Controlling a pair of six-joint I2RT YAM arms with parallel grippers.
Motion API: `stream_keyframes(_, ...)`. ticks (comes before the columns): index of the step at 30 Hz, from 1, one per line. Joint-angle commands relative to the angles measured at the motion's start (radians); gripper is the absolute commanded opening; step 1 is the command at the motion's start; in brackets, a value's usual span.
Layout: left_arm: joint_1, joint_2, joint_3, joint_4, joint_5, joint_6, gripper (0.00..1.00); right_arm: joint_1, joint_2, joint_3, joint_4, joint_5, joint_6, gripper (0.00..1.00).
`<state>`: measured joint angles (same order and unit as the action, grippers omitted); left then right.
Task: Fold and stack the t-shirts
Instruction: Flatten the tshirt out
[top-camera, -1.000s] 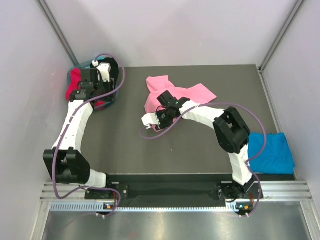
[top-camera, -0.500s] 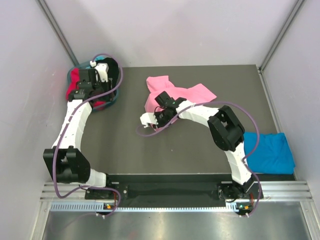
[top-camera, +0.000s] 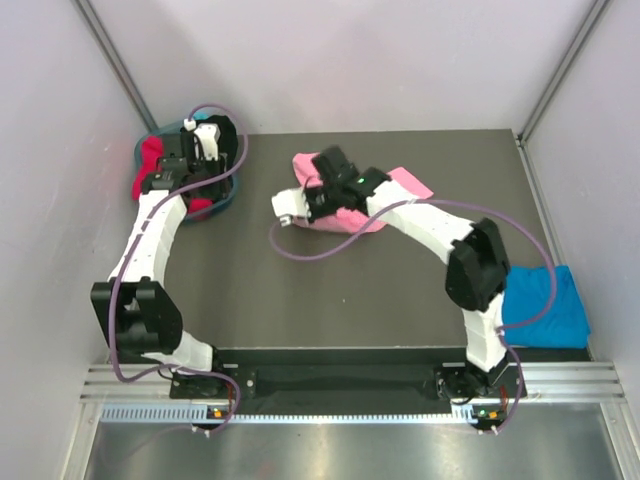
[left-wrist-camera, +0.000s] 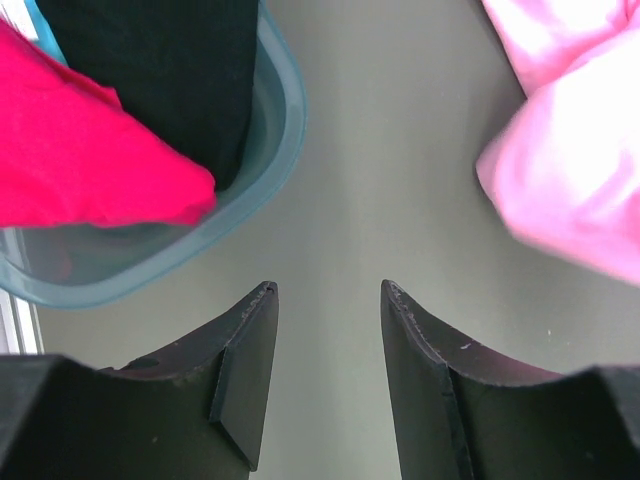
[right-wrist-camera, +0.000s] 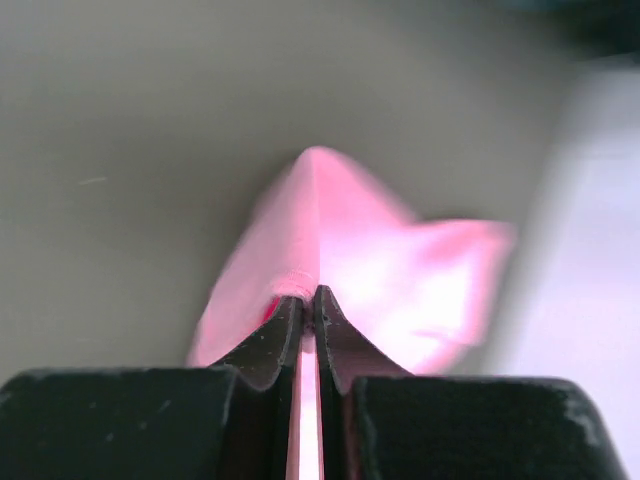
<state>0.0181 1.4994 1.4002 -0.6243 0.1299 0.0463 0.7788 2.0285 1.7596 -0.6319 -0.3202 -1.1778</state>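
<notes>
I am holding the pink t-shirt with my right gripper only, so I need to move my left gripper to the right in the top view and down onto the pink t-shirt's bin-side edge (top-camera: 303, 166) (left-wrist-camera: 540, 42) next.
A light pink t-shirt (top-camera: 405, 183) lies crumpled at the back middle of the table. My right gripper (top-camera: 316, 172) is shut on a fold of it (right-wrist-camera: 400, 270), and the cloth is pinched thin between the jaws (right-wrist-camera: 308, 295). A folded bright blue t-shirt (top-camera: 545, 305) rests at the table's right edge. Red (left-wrist-camera: 90, 160) and black (left-wrist-camera: 170, 70) t-shirts fill a teal bin (left-wrist-camera: 270, 130) at the back left. My left gripper (top-camera: 218, 150) hangs open beside that bin. Nothing is between its jaws (left-wrist-camera: 328, 290), and only bare table lies under them.
The teal bin (top-camera: 225, 195) sits in the back left corner against the wall. Walls close the table in at the left, back and right. The right arm's cable (top-camera: 300, 250) loops over the table in front of the pink shirt.
My right gripper has shut on the pink shirt's near-left edge and begun to lift it off the table. The left arm has barely moved.
</notes>
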Motion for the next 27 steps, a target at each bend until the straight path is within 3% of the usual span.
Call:
stream_keyframes(1, 0.005, 0.033, 0.075, 0.064, -0.012, 0.004, 0.5, 0.013, -0.246, 0.185, 0.09, 0.003, -0.037, 0.0)
stream_keyframes(9, 0.002, 0.153, 0.204, 0.092, -0.003, 0.001, 0.49, -0.05, -0.364, 0.227, 0.427, 0.202, -0.226, 0.0)
stream_keyframes(16, -0.013, 0.18, 0.252, 0.072, 0.112, 0.027, 0.49, -0.245, -0.352, 0.215, 0.505, 0.29, -0.246, 0.0)
stream_keyframes(19, -0.092, 0.208, 0.253, 0.031, 0.158, 0.108, 0.51, -0.322, -0.375, 0.161, 0.494, 0.299, -0.212, 0.0)
stream_keyframes(23, -0.262, 0.289, 0.26, -0.028, 0.137, 0.243, 0.51, -0.371, -0.448, -0.041, 0.478, 0.314, -0.207, 0.0)
stream_keyframes(27, -0.329, 0.375, 0.279, -0.029, 0.151, 0.238, 0.5, -0.401, -0.525, -0.212, 0.521, 0.371, -0.23, 0.0)
